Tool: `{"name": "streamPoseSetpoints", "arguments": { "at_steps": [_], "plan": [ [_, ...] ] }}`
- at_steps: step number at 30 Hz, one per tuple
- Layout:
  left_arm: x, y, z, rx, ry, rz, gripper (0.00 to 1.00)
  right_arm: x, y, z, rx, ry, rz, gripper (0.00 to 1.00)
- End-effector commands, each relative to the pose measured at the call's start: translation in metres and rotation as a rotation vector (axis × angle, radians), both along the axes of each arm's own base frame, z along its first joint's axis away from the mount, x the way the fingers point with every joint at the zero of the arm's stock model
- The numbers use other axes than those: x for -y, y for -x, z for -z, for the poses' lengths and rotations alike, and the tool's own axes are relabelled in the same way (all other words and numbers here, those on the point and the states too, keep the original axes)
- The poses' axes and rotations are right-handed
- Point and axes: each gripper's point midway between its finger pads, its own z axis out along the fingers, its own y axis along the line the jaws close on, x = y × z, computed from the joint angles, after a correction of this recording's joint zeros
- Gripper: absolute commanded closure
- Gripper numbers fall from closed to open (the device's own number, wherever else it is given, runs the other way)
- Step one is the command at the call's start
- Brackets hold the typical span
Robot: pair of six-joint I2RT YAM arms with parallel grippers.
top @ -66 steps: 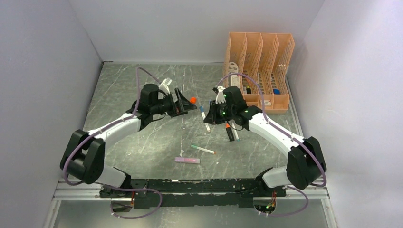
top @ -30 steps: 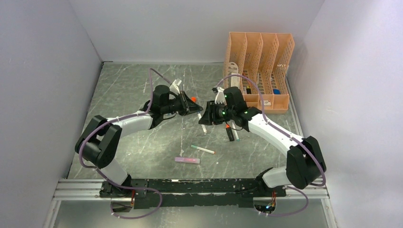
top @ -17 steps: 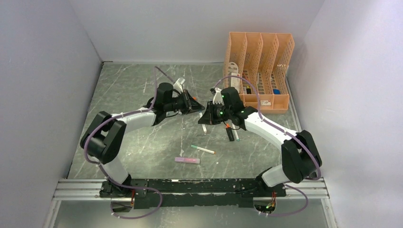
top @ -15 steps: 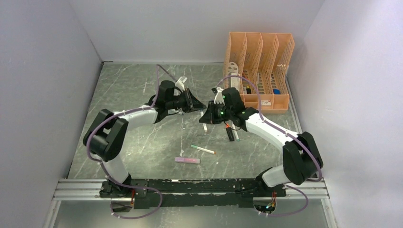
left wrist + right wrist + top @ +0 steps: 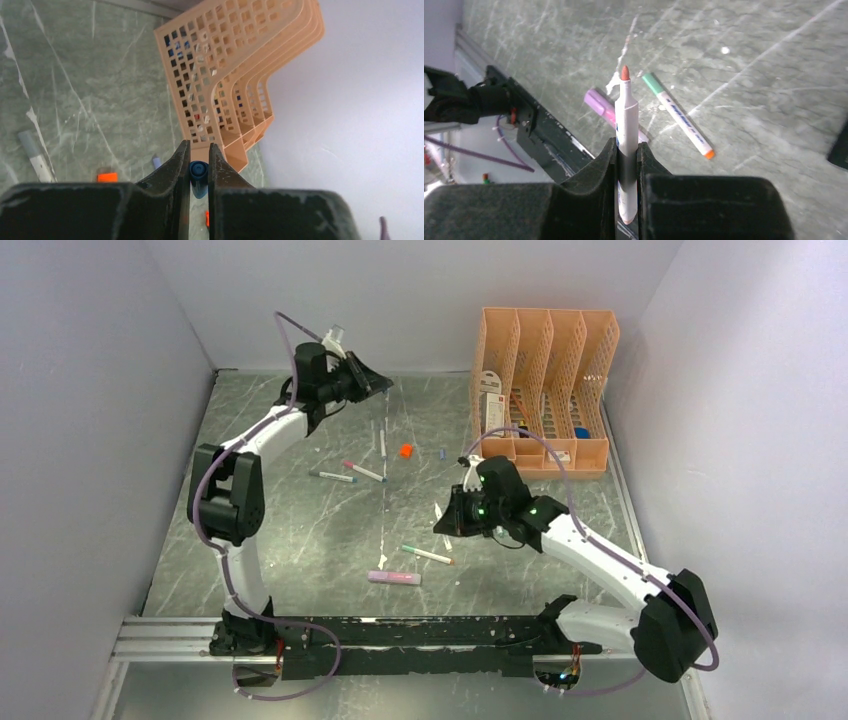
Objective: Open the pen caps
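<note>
My right gripper holds the uncapped white pen. Next it needs to move down and to its right in the top view, to where the black pen lies, and release the white pen beside it.
My left gripper (image 5: 374, 383) is raised at the far back left, and in the left wrist view (image 5: 199, 145) it is shut on a small blue pen cap (image 5: 198, 171). My right gripper (image 5: 443, 521) is over the middle right of the table and is shut (image 5: 626, 145) on a white pen (image 5: 626, 120) whose bare reddish tip points away from the camera. An orange cap (image 5: 406, 451) and a lilac cap (image 5: 443, 453) lie loose on the table. Three pens (image 5: 362, 471) lie near them. A green-ended pen (image 5: 427, 555) and a pink pen (image 5: 394, 578) lie nearer the front.
The peach mesh file organiser (image 5: 545, 390) stands at the back right and holds small items. White walls close in the table on the left, back and right. A black rail (image 5: 400, 632) runs along the near edge.
The grippers were together mid-table. The left arm has swung up to the far back left with the blue cap. The right arm has drawn back toward the front with the uncapped pen.
</note>
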Motion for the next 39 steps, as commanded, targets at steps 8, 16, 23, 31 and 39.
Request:
{"name": "streamPoseSetpoints", "arguments": {
  "at_steps": [8,16,23,31,39],
  "plan": [
    [0.004,0.096,0.064,-0.137,-0.243,0.112,0.91,0.084,-0.076,0.040,0.072,0.645,0.266,1.00],
    [-0.005,0.116,0.072,-0.152,-0.278,0.114,0.91,0.103,-0.090,0.077,0.059,0.824,0.302,1.00],
    [-0.002,0.118,0.078,-0.160,-0.269,0.126,0.91,0.104,-0.095,0.089,0.061,0.855,0.297,0.95],
    [-0.002,0.119,0.079,-0.164,-0.267,0.128,0.91,0.103,-0.096,0.093,0.058,0.858,0.291,0.79],
    [0.001,0.117,0.082,-0.167,-0.272,0.126,0.91,0.102,-0.096,0.093,0.057,0.849,0.294,0.74]
  ]
}}
